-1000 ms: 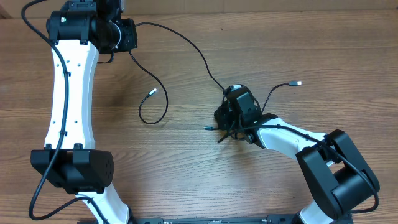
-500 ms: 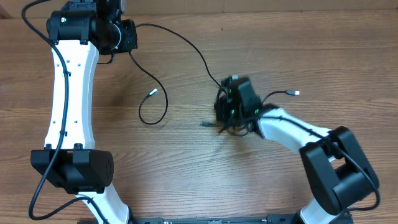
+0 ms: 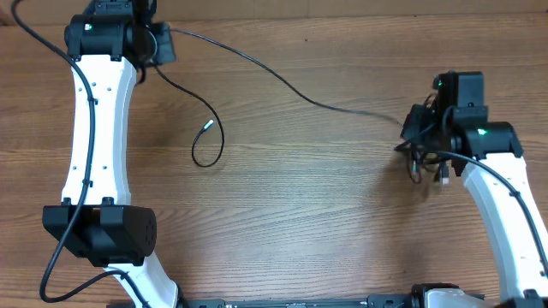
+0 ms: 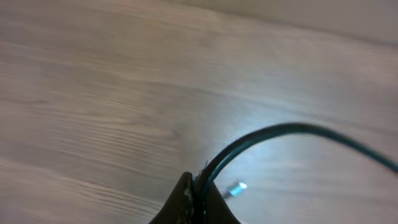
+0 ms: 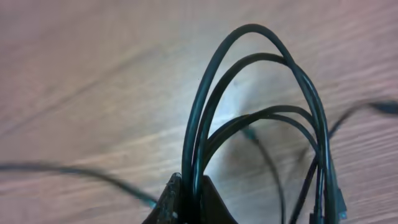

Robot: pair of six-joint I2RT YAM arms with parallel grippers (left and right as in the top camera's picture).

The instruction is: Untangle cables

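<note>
My right gripper lowers its hanging bundle next until the loops lie on the bare tabletop below, and releases the strands.
A thin black cable (image 3: pixel 282 81) runs taut across the table from my left gripper (image 3: pixel 158 47) at the far left to my right gripper (image 3: pixel 428 141) at the right. Its free tail hangs from the left gripper, curls into a loop and ends in a small plug (image 3: pixel 206 127). The left gripper (image 4: pixel 198 193) is shut on this cable (image 4: pixel 273 132). The right gripper (image 5: pixel 188 186) is shut on a bundle of looped cables (image 5: pixel 249 81), which hangs tangled under it in the overhead view (image 3: pixel 421 158). The silver-white plug can be made out at the tail's end.
The wooden table (image 3: pixel 300 214) spreads under both arms. The left arm's white link (image 3: pixel 98 128) and black base (image 3: pixel 98 235) stand at the left. The right arm's white link (image 3: pixel 505 205) runs down the right edge.
My right gripper has carried the cable bundle from the table's middle to the right side. The cable between the two grippers has pulled straight and the loop at the left has shrunk slightly.
</note>
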